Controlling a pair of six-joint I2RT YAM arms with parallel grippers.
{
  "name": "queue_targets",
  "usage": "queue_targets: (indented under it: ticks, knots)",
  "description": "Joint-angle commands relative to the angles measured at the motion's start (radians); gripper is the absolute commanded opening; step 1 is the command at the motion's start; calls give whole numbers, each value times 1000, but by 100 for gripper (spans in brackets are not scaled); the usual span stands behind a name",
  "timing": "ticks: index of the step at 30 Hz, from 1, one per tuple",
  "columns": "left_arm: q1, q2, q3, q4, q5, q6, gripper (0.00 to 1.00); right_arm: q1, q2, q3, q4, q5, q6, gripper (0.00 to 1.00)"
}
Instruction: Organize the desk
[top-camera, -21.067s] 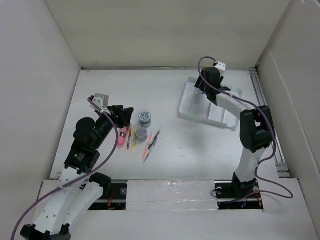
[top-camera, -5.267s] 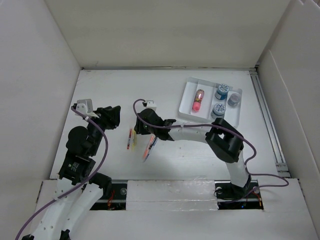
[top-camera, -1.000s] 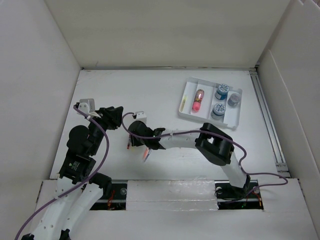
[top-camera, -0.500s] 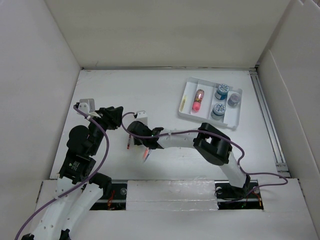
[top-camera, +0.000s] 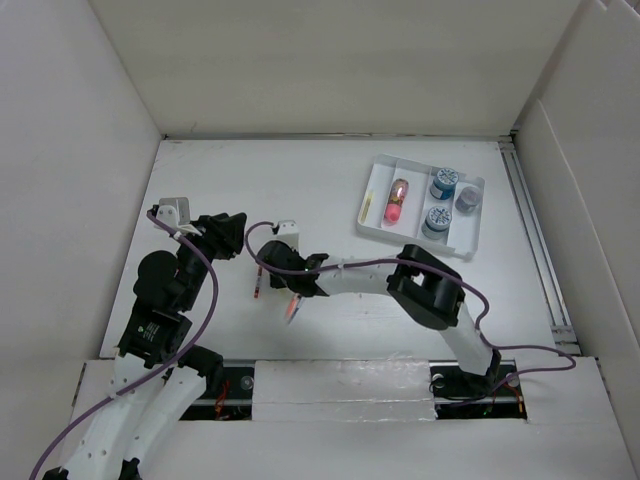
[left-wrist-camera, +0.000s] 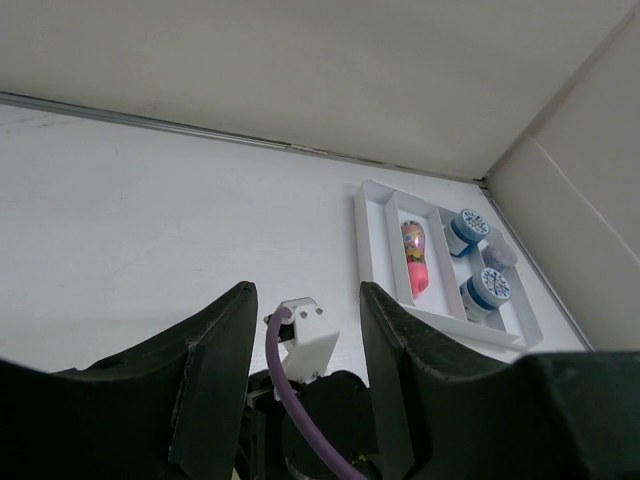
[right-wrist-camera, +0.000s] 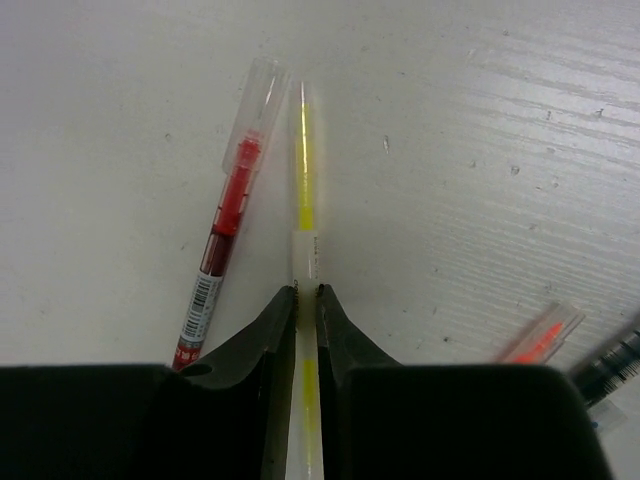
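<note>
The robot's right gripper will move up, carry the yellow pen over the tray's pen section and release it, because that section is outward and to the gripper's right in the top view.
On the white desk (top-camera: 330, 180) a yellow pen (right-wrist-camera: 304, 200) lies flat, and my right gripper (right-wrist-camera: 306, 292) is shut on its barrel, one jaw against each side. A red pen (right-wrist-camera: 228, 230) lies just to its left, touching nothing of the jaws. An orange pen (right-wrist-camera: 540, 340) and a dark pen (right-wrist-camera: 612, 368) lie to the right. From above, the right gripper (top-camera: 268, 262) reaches far left over the pens (top-camera: 259, 285). My left gripper (top-camera: 232, 232) hovers beside it, open, nothing between its fingers (left-wrist-camera: 215, 350).
A white compartmented tray (top-camera: 410, 240) at the back right holds a pink figure (top-camera: 396, 202), two blue-capped jars (top-camera: 443, 184), a grey jar (top-camera: 467, 199) and a thin yellow pen (top-camera: 367, 207). Tall white walls surround the desk. The right arm's camera mount (left-wrist-camera: 308, 335) sits close below the left jaws.
The right gripper's jaws have come together onto the yellow pen after moving far left and down. The left arm has moved a little to the left.
</note>
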Motion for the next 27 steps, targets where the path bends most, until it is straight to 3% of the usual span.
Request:
queue_targets:
  ticks: [1, 3, 5, 15, 27]
  knots:
    - [-1, -7, 12, 39, 11, -2, 41, -37, -35, -31, 78, -71, 53, 2]
    - [-1, -7, 13, 43, 6, -2, 41, -75, -102, -77, 140, -137, 91, 2]
    - [-1, -4, 15, 36, 14, -1, 41, -129, -198, -192, 349, -214, 125, 2]
    - [-1, -13, 12, 43, 11, -2, 42, -269, -331, -281, 392, -240, 136, 3]
    - [-1, -11, 13, 43, 20, -2, 41, -628, -395, -376, 367, -203, 117, 3]
